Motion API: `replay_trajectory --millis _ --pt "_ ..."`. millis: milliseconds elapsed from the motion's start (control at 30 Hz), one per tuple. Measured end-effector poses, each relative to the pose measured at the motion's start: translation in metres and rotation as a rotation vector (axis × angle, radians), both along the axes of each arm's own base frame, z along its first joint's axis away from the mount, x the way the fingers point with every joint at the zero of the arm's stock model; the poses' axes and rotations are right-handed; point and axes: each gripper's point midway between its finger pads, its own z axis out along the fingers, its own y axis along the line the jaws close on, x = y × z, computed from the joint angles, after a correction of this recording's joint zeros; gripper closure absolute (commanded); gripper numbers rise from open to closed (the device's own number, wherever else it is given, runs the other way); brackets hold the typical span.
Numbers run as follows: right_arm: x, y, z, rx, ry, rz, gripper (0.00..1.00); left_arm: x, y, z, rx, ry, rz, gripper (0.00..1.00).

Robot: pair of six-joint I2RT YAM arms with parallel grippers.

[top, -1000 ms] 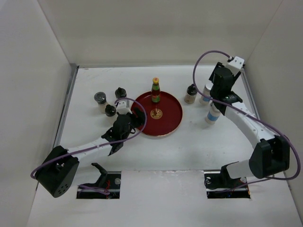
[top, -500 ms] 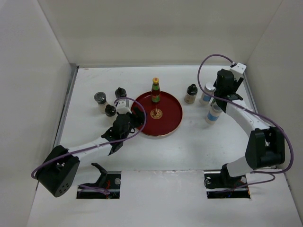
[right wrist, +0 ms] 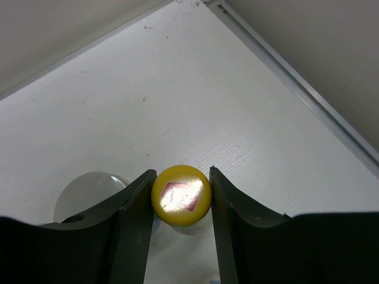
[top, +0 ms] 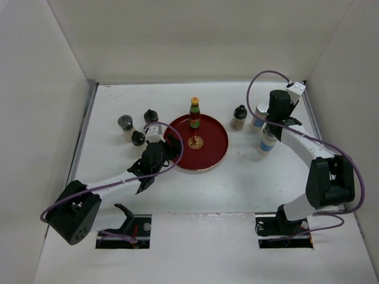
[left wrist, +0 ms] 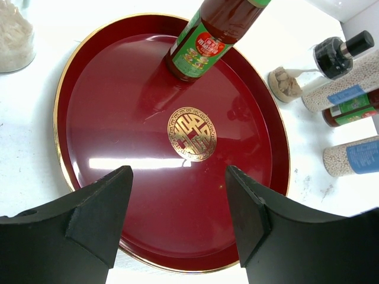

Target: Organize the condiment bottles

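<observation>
My right gripper has the tray's bare spot beside the orange-capped bottle (top: 208, 126) to its left in the top view. It will lift the second bottle across, lower it and let it go.
A dark bottle with an orange cap (top: 194, 112) stands at the back of the round red tray (top: 214, 155); it also shows in the left wrist view (left wrist: 207, 35). My left gripper (top: 169, 148) (left wrist: 177, 177) is open and empty over the tray's near-left rim (left wrist: 65, 89). My right gripper (top: 273, 118) (right wrist: 182, 176) is shut on the yellow cap of a second bottle (right wrist: 180, 198), which stands on the table at the back right. Two blue-banded shakers (top: 259, 115) (top: 266, 142) and a black-lidded jar (top: 238, 117) stand beside it.
Three dark-lidded jars (top: 125, 124) (top: 150, 116) (top: 138, 138) stand left of the tray. A grey shaker lid (right wrist: 89, 192) sits just left of my right fingers. The right side wall and its metal rail (right wrist: 296, 89) run close behind the right gripper.
My right gripper has moved down, with a small sideways shift, over the back-right group of bottles. The left arm has not moved.
</observation>
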Motion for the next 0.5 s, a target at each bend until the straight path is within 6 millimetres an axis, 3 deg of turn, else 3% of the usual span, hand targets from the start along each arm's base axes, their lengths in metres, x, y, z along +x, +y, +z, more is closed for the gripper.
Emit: replay_trajectory --millis 267,367,500 --pt "-0.015 -0.007 0.01 -0.03 0.005 -0.021 0.82 0.0 -0.001 -0.002 -0.001 0.005 0.0 0.38" --pt "-0.029 -0.012 0.043 -0.065 -0.045 -0.032 0.83 0.001 -0.001 -0.001 -0.006 0.002 0.0 0.38" --pt "-0.053 -0.002 0.105 -0.111 -0.18 -0.019 0.83 0.001 -0.002 0.001 -0.01 -0.003 -0.001 0.38"
